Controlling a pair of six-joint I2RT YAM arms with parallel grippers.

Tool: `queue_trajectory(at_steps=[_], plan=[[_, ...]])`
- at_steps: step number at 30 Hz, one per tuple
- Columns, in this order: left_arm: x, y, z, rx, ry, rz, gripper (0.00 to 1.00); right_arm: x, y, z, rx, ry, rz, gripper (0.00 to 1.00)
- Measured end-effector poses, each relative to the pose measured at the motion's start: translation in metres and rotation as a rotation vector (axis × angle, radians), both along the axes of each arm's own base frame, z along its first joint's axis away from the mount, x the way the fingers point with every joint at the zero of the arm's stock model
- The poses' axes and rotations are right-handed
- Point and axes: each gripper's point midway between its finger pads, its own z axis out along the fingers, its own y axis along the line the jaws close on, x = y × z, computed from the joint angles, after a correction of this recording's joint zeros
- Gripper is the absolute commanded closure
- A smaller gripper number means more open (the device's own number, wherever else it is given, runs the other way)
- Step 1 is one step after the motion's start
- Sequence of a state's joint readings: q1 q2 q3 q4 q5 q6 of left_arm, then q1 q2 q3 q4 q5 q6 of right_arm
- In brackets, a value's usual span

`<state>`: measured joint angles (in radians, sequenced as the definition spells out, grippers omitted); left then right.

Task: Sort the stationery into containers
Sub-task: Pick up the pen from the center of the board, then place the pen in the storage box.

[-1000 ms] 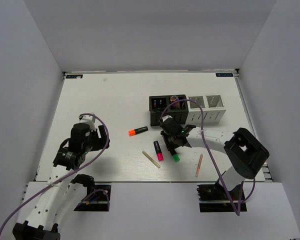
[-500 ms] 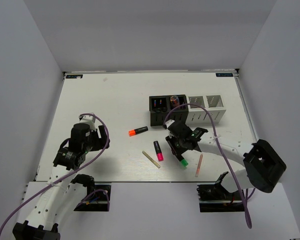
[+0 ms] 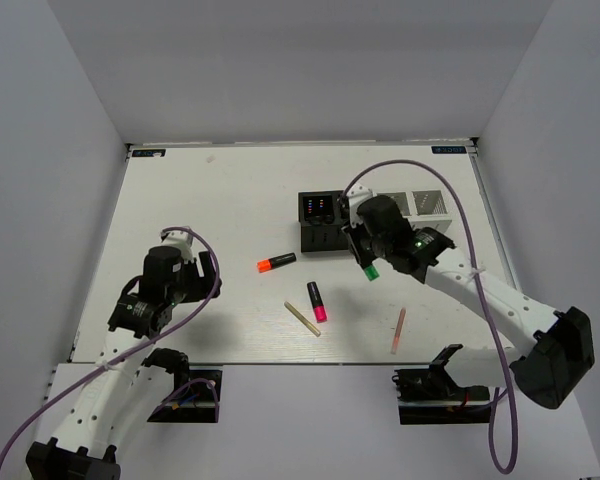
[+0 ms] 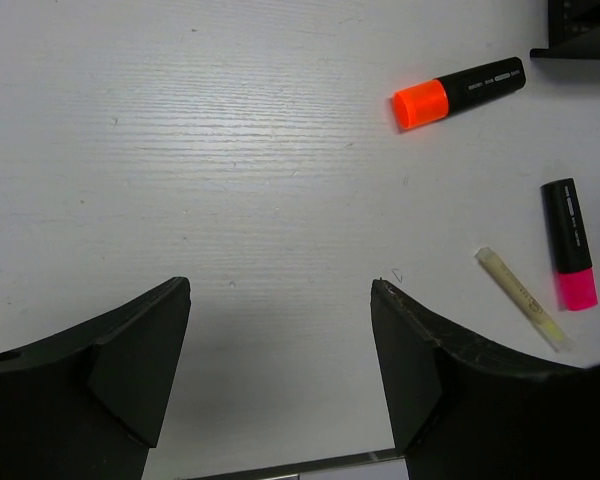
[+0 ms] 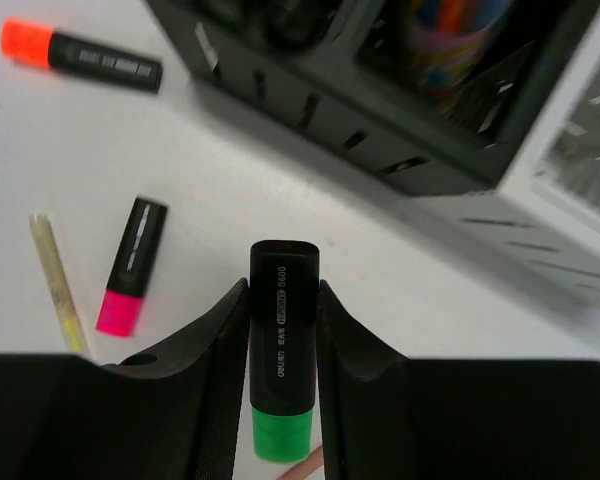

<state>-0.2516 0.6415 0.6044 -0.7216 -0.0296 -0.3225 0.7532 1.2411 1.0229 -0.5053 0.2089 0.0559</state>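
Note:
The inner compartment [image 3: 399, 204] [image 5: 592, 150] of the white box looks empty, so my right gripper should next move outward and to the right in the top view, over that compartment, and let go of the green-capped highlighter.
My right gripper [image 3: 363, 258] is shut on a green-capped black highlighter [image 5: 282, 350] and holds it above the table just in front of the row of mesh cups [image 3: 375, 220]; it shows in the top view [image 3: 368, 269] too. An orange-capped highlighter [image 3: 276, 262], a pink-capped highlighter [image 3: 316, 300], a beige stick [image 3: 301, 318] and a thin salmon stick [image 3: 398, 331] lie on the table. My left gripper [image 4: 280, 330] is open and empty over bare table at the left. Colourful items stand in the second black cup [image 5: 450, 40].
The two white cups [image 3: 415, 215] stand at the right end of the row. White walls enclose the table [image 3: 220, 200] on three sides. My right arm reaches across the front right of the table.
My right gripper has lifted the green-capped highlighter off the table and carried it back and right, up toward the cups. The left arm has barely moved.

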Motion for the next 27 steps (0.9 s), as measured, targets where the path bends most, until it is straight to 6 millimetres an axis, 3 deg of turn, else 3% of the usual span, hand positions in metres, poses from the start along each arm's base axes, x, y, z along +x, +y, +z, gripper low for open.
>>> queue_trajectory(at_steps=[7,17,21,27], plan=[[0.0,-0.003,-0.003,-0.008,0.009,-0.011,0.17,0.045,-0.024,0.061,-0.009,-0.218,-0.078,1.0],[0.002,-0.006,-0.005,-0.013,0.015,-0.029,0.17,0.111,-0.04,0.109,0.025,-0.51,-0.153,1.0],[0.001,-0.007,-0.009,-0.012,0.038,-0.035,0.17,0.137,-0.039,0.111,0.06,-0.57,-0.163,1.0],[0.002,-0.008,-0.01,-0.011,0.041,-0.037,0.17,0.154,-0.052,0.085,0.1,-0.591,-0.183,1.0]])
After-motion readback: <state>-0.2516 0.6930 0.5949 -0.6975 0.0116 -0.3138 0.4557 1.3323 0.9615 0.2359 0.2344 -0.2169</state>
